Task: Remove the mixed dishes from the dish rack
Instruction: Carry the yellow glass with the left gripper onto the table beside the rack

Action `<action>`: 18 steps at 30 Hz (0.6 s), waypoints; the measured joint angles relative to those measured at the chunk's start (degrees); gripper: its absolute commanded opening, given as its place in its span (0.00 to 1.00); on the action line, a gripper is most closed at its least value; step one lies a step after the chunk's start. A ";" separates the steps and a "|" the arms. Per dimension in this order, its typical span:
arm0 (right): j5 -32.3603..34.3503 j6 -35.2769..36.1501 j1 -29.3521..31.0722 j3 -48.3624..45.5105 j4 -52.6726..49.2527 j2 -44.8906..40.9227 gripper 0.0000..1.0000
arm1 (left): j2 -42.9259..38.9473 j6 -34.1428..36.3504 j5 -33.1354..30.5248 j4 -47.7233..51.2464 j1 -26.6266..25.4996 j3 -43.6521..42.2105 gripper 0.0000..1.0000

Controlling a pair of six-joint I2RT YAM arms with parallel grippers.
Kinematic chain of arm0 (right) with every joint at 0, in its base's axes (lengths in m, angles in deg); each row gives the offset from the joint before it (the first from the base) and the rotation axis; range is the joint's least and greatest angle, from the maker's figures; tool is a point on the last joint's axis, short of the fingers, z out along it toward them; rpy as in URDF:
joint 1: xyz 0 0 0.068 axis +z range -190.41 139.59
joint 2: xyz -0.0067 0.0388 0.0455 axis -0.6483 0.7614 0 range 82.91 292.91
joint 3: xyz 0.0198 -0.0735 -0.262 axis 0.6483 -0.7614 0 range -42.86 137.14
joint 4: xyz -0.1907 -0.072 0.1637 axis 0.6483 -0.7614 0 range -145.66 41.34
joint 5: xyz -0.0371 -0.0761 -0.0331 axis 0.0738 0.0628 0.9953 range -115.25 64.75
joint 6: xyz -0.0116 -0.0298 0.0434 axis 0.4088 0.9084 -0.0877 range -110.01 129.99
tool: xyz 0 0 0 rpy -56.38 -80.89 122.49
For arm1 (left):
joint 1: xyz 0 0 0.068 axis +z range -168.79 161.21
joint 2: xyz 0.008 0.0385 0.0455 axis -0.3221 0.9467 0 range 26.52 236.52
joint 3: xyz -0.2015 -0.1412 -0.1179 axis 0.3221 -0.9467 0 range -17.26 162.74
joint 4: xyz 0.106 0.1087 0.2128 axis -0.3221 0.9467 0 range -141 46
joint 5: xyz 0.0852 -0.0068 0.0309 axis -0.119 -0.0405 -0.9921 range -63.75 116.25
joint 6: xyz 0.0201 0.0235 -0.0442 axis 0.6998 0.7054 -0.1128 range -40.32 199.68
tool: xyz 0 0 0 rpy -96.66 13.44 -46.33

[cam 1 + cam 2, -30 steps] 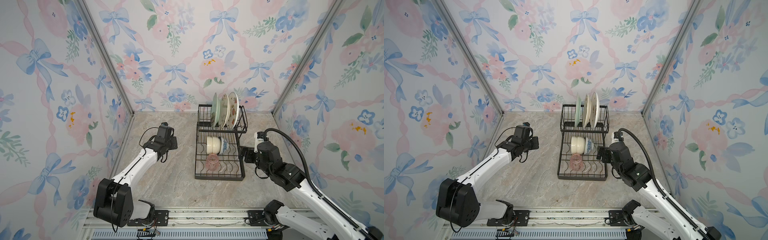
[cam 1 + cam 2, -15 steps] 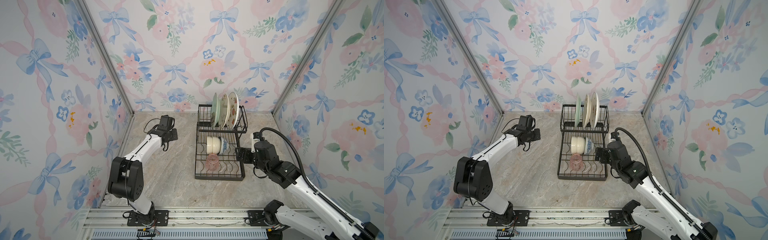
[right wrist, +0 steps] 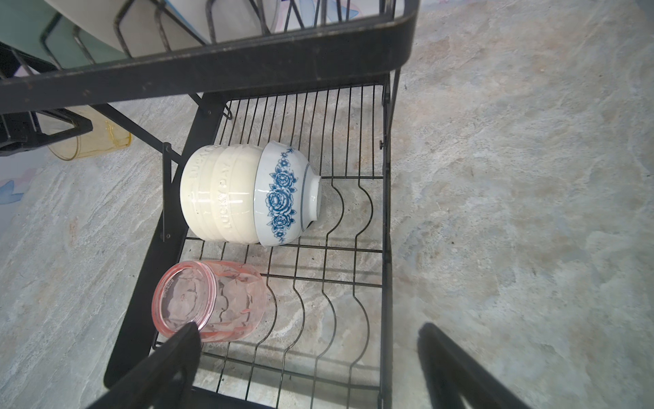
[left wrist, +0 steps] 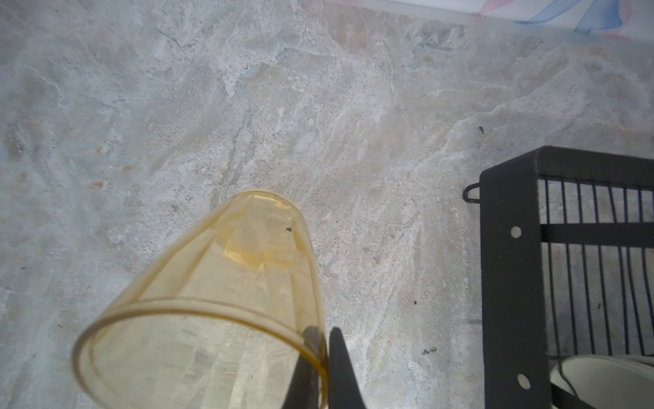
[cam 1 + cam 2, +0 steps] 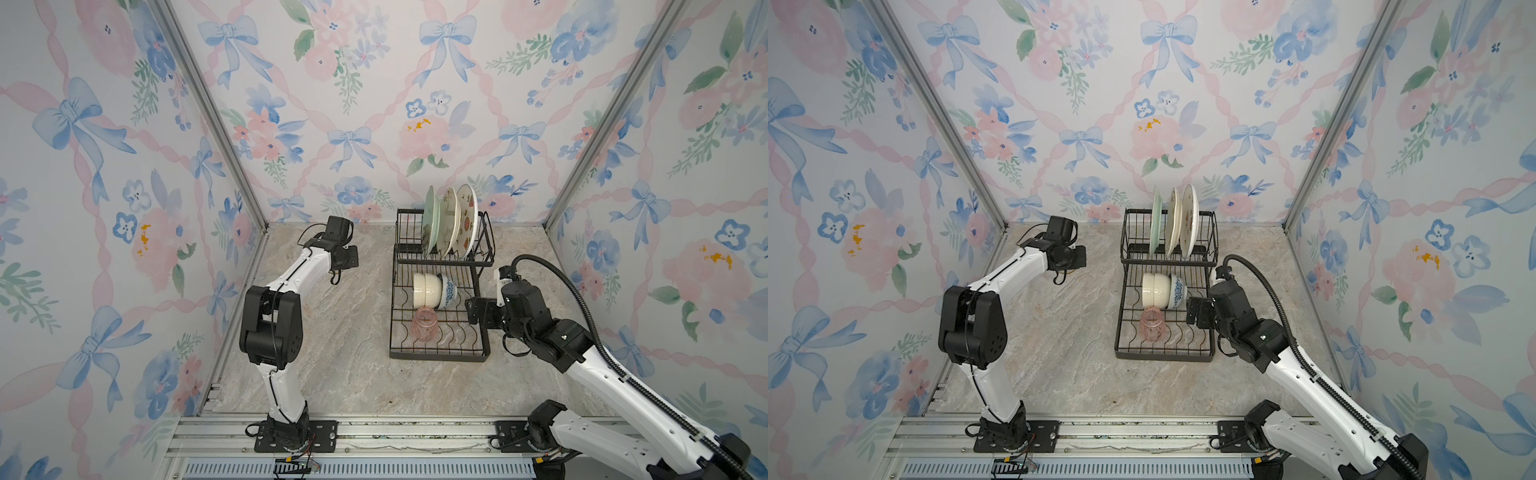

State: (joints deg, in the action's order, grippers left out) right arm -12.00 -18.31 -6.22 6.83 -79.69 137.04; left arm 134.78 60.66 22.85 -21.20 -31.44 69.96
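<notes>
The amber tumbler [image 4: 219, 283] should next go down with my left gripper until it stands on the bare tabletop, which is empty below my gripper beside the dish rack. Then I let go of the tumbler's rim.
My left gripper [image 4: 323, 333] is shut on the rim of the amber tumbler [image 4: 219, 283], held above bare table left of the dish rack [image 5: 440, 357]; in both top views it hangs at the back left [image 5: 347, 257]. Three plates [image 5: 451, 220] stand upright in the upper shelf. On the lower tray lie nested cream bowls [image 3: 219, 198] with the blue-patterned bowl [image 3: 283, 194] outermost, and the pink tumbler [image 3: 208, 301] stands upside down. My right gripper [image 3: 309, 329] is open at the tray's right edge [image 5: 471, 311], one fingertip close by the pink tumbler.
Marble-look tabletop [image 5: 353, 365] lies left of and in front of the rack. Flowered walls close in the back and both sides. Both arm bases stand on a metal rail [image 5: 374, 432] along the front edge.
The left arm has come down slightly and carried the amber tumbler a little toward the back wall. The right gripper has crept left, closer over the rack's lower tray.
</notes>
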 measured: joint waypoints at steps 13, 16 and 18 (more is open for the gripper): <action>-0.20 0.04 0.04 -0.11 -0.66 0.15 0.97 | 3.37 2.80 -0.26 5.35 0.04 3.23 0.05; -0.26 0.02 0.04 -0.26 -1.18 0.15 0.97 | 4.09 3.26 -0.26 5.99 0.07 3.23 0.12; -0.50 0.02 0.04 -0.35 -1.44 0.15 0.97 | 4.52 3.50 -0.39 6.14 0.07 3.23 0.23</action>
State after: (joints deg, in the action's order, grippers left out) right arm -12.50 -18.29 -6.17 6.48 -81.13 137.19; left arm 139.31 64.15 22.46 -15.06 -31.37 73.19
